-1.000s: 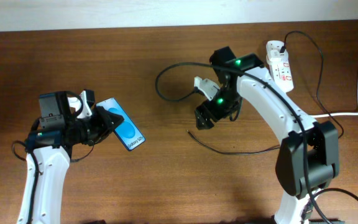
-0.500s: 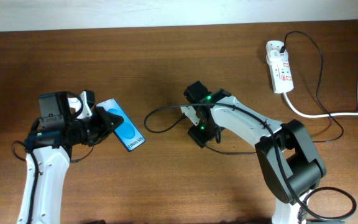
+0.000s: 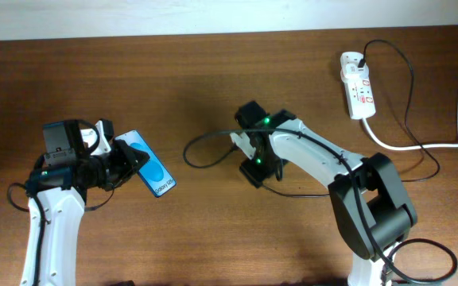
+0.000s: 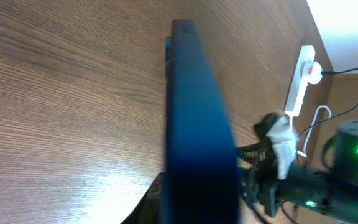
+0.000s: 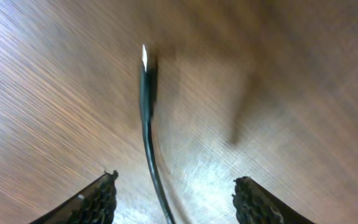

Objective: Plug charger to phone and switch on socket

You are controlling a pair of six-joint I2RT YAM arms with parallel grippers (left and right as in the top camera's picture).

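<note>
My right gripper needs to move down gently and to the left in the overhead view next, so its open fingers are on both sides of the charger's black connector [image 5: 146,93], which is below, past those fingers.
My left gripper [image 3: 126,161] is shut on the phone [image 3: 151,164], holding it tilted above the table's left side with its blue screen up. In the left wrist view the phone [image 4: 194,124] shows edge-on as a dark slab. The charger [image 3: 191,143], a thin black cable, loops across the middle of the table and runs back to the white socket [image 3: 358,86] at the far right. My right gripper [image 5: 176,199] is open low over the table. The charger cable [image 5: 148,124] lies loose between its fingers, and the connector tip [image 5: 143,56] points away.
A thick white cord [image 3: 420,145] leaves the socket toward the right edge. The socket [image 4: 300,81] and my right arm [image 4: 353,155] also show beyond the phone in the left wrist view. Bare wood lies between the two arms.
My right arm moved down toward the cable at the table's middle and has stayed there. The left gripper and phone shifted slightly left.
</note>
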